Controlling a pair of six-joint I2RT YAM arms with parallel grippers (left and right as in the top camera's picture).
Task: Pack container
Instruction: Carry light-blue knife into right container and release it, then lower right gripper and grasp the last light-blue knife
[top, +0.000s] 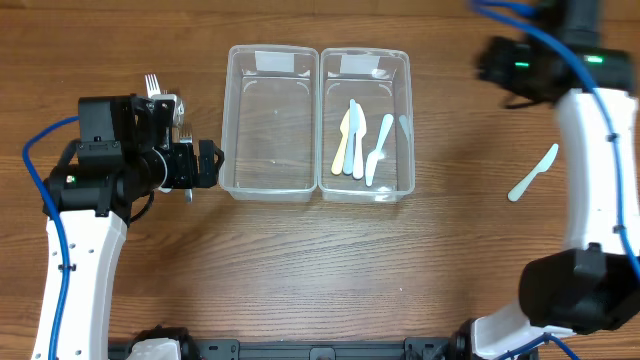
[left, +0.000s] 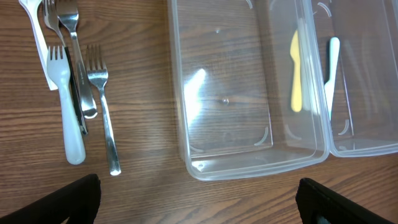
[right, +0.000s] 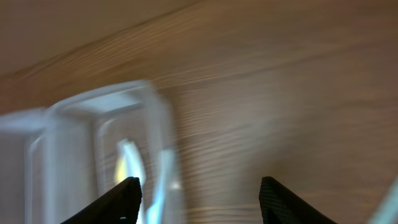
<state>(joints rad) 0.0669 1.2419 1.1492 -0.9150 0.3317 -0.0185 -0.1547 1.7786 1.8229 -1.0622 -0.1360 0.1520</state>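
Observation:
My right gripper moves away from the containers and back next, then turns and lowers to the slanted pale plastic knife, at its middle (top: 533, 173) (right: 387, 206).
Two clear plastic containers stand side by side. The left container (top: 232, 120) (left: 186, 124) is empty. The right container (top: 410, 110) (left: 348, 146) holds several plastic knives (top: 357, 140), among them a yellow one (left: 296, 71). My left gripper (top: 205, 163) (left: 199, 202) is open just left of the empty container, with bare wood between its fingers. Forks (top: 160, 88) (left: 74, 74), metal and white plastic, lie beside it. My right gripper (top: 487, 62) (right: 199, 199) hovers open and empty to the right of the containers; its view is blurred, with a container corner (right: 149, 124) at left.
A pale plastic knife (top: 533, 172) lies alone on the wooden table (top: 300, 270) at the right, under the right arm. The left arm's blue cable (top: 40, 150) loops at the far left. Arm bases sit along the front edge.

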